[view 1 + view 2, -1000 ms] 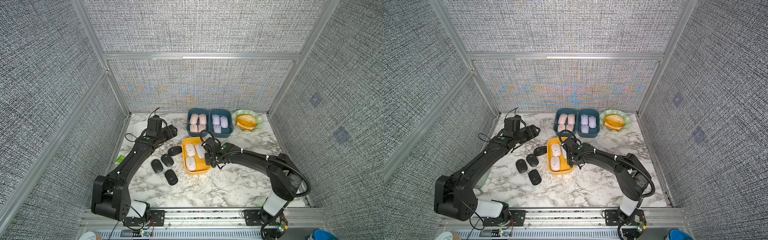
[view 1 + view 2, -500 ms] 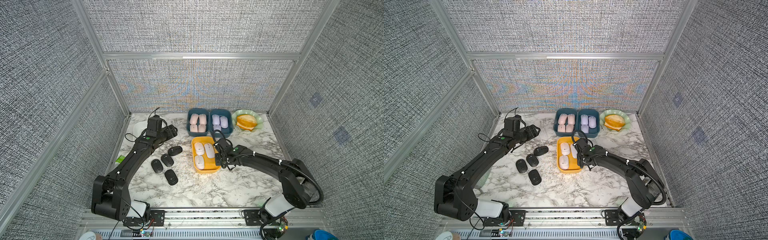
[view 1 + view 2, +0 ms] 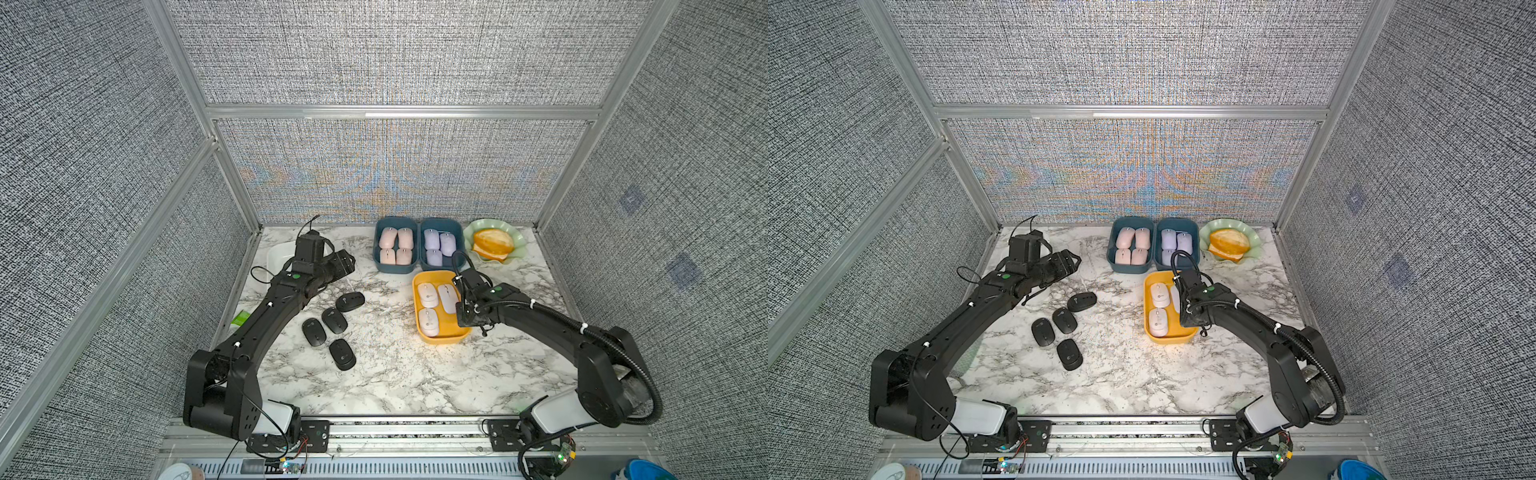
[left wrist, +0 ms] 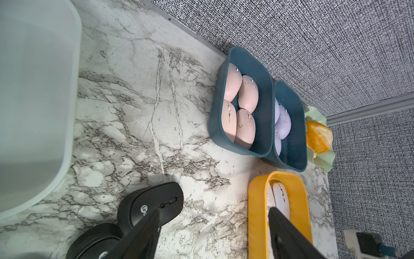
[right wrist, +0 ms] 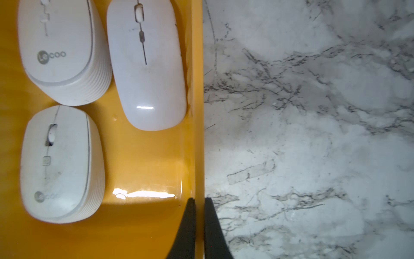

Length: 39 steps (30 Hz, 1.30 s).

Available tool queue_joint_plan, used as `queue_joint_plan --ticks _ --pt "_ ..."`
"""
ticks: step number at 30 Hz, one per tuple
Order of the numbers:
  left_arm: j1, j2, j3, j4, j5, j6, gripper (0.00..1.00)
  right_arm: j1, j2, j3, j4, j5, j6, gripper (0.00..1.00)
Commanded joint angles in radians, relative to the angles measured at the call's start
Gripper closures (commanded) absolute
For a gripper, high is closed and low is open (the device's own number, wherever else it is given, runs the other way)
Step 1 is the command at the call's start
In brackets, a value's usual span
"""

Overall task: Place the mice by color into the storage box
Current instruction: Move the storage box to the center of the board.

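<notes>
The yellow box is out of line with the lilac mice's box, so my right gripper will next drag it slightly to the right (image 3: 478, 336) (image 5: 226, 146), in front of that box, and release it.
A yellow storage box (image 3: 442, 338) (image 5: 199, 112) holds three white mice (image 3: 428, 295) (image 5: 147, 67). My right gripper (image 3: 463, 319) (image 5: 199, 199) is shut on this box's right wall, one finger inside and one outside. Behind it, one blue storage box (image 3: 397, 271) holds several pale pink mice (image 3: 397, 245). Another blue one (image 3: 441, 273) beside it holds three lilac mice (image 3: 439, 244). Several black mice (image 3: 334, 320) (image 4: 154, 201) lie loose on the marble at centre left. My left gripper (image 3: 348, 266) (image 4: 214, 210) hangs open and empty above the table behind them.
A green scalloped dish (image 3: 515, 239) with an orange-yellow bread roll (image 3: 492, 244) sits at the back right. A translucent white bin (image 3: 276, 257) (image 4: 33, 101) stands at the back left, under my left arm. A small green item (image 3: 240, 319) lies by the left wall.
My right gripper has dragged the yellow box with its white mice to the right, away from the black mice. The left arm has not moved.
</notes>
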Motion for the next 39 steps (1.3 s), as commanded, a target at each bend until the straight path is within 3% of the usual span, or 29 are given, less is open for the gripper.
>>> queue_joint_plan --ticks 1,7,17,22,26,32,39 --pt "0.001 0.003 0.004 0.002 -0.009 0.013 0.23 -0.018 0.003 0.002 -0.036 0.050 -0.055 0.99" --pt "0.001 0.008 0.007 0.002 -0.013 0.016 0.23 -0.039 0.020 -0.003 -0.020 0.042 -0.080 0.99" --pt "0.006 0.016 0.045 -0.050 -0.094 0.055 0.23 -0.056 0.057 0.057 -0.050 0.083 -0.060 0.86" --pt "0.029 0.000 0.058 -0.073 -0.189 0.086 0.22 -0.056 0.031 0.069 -0.075 0.056 -0.044 0.70" --pt "0.058 -0.024 0.047 -0.070 -0.303 0.110 0.21 -0.056 -0.030 0.068 -0.077 0.027 -0.037 0.63" --pt "0.170 -0.064 -0.039 0.025 -0.459 0.136 0.18 -0.022 -0.138 0.052 -0.027 -0.030 -0.033 0.54" --pt "0.363 0.061 0.006 -0.006 -0.429 0.208 0.16 0.029 -0.193 0.008 0.063 -0.090 -0.047 0.41"
